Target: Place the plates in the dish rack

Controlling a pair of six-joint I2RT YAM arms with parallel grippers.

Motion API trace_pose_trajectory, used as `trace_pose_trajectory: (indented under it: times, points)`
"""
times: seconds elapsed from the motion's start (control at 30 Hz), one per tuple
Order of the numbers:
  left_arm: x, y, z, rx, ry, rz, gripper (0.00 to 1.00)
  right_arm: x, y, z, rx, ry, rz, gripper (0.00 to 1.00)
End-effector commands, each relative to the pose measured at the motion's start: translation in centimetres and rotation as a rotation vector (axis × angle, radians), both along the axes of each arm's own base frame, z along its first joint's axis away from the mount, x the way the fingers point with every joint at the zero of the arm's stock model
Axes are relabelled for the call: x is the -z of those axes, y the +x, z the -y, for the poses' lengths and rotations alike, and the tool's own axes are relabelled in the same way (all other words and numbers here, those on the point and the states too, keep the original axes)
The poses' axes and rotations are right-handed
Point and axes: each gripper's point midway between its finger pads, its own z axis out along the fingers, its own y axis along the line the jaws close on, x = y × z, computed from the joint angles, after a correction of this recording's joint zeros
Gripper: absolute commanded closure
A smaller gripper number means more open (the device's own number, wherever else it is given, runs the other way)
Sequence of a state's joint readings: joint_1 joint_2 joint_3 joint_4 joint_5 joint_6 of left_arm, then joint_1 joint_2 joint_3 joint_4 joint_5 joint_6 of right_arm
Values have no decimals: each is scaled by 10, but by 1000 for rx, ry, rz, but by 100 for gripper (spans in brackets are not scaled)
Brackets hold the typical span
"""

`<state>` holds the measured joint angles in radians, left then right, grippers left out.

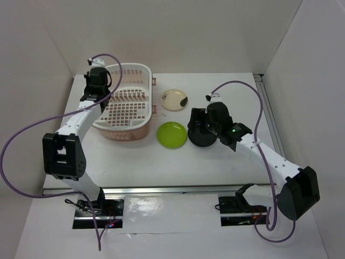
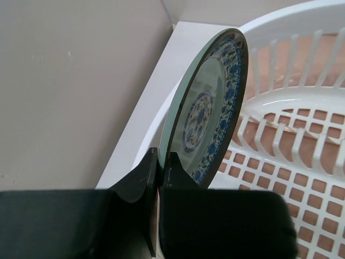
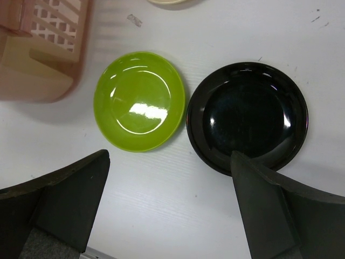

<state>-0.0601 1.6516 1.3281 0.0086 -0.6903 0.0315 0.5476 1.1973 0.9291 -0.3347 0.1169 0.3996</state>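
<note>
The dark teal plate still sticks out over the rack's rim. My left gripper needs to shift to the right in the top view next, and down beside the rack's end peg.
My left gripper point(image 1: 96, 90) is shut on the rim of the dark teal patterned plate point(image 2: 210, 108) and holds it on edge above the left end of the pink-and-white dish rack point(image 1: 135, 68). In the left wrist view the rack's grid floor point(image 2: 302, 162) lies below it. The lime green plate point(image 1: 172, 134) and the glossy black plate point(image 1: 200, 140) lie flat side by side on the table. The cream plate point(image 1: 175, 99) lies behind them. My right gripper point(image 3: 170, 156) is open and empty, hovering above the near edges of the green plate point(image 3: 139, 101) and the black plate point(image 3: 248, 116).
White walls point(image 1: 32, 65) close in the table on the left, back and right. The left wall stands close to the rack's left end point(image 2: 64, 81). A metal rail point(image 1: 272, 124) runs along the table's right edge. Purple cables point(image 1: 253, 91) loop above both arms.
</note>
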Motion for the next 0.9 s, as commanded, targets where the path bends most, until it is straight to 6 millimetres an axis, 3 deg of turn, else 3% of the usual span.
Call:
trace_pose_trajectory:
  times: [0.0,0.4,0.5,0.53,0.87]
  points:
    - [-41,22,9,38,2,138,100,-3,-1,-1,-6,-12,-6,0]
    - [-19,41,8,46,37,97,100,3,4,-5,-30,-41,-17,0]
    - [-3,47,9,46,38,66,100,6,5,-7,-44,-48,-26,0]
    - [-7,49,10,55,35,76,100,11,6,-8,-45,-54,-37,0]
    - [25,67,14,57,12,23,100,7,21,-20,-70,-54,-28,0]
